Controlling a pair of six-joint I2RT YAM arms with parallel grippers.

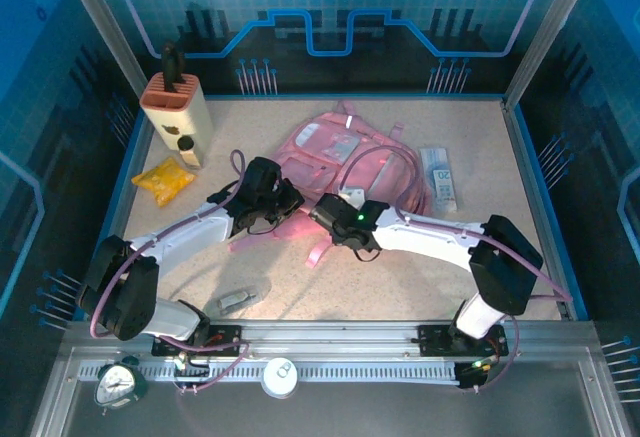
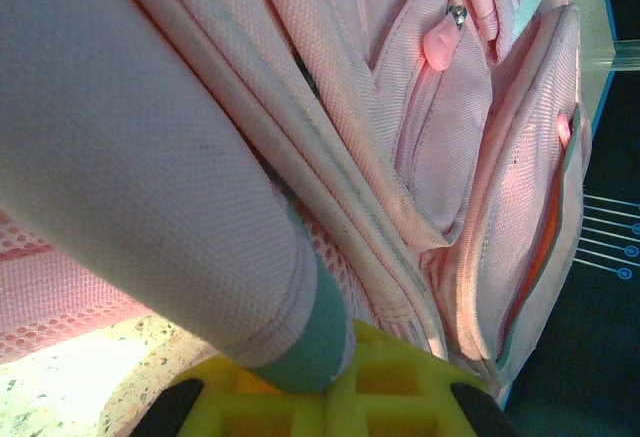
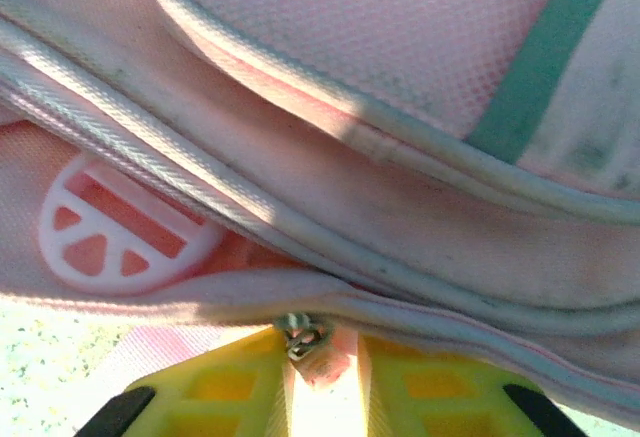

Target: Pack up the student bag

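My left gripper will next move the padded pink strap (image 2: pixel 318 335) between its fingers outward and slightly down, away from the zip pull at my right gripper, and let go.
The student bag (image 1: pixel 345 152), pink with pale front pockets, lies on the table past both grippers. My left gripper (image 1: pixel 285 202) is at its near-left edge. In the left wrist view the gripper (image 2: pixel 320 382) is shut on a padded pink strap with a teal edge (image 2: pixel 310 337), with the bag's pockets (image 2: pixel 470 157) beyond. My right gripper (image 1: pixel 325 212) is at the bag's near edge. In the right wrist view the yellow fingers (image 3: pixel 440 387) of this gripper (image 3: pixel 322 382) pinch a small pink zip pull (image 3: pixel 325 362) hanging from the bag's piped seam (image 3: pixel 400 287).
A beige holder (image 1: pixel 178 107) stands at the back left, with a yellow packet (image 1: pixel 163 179) in front of it. A blue and white pack (image 1: pixel 438 177) lies right of the bag. A small grey object (image 1: pixel 238 301) lies near the front. Loose pink straps (image 1: pixel 320 252) trail between the arms.
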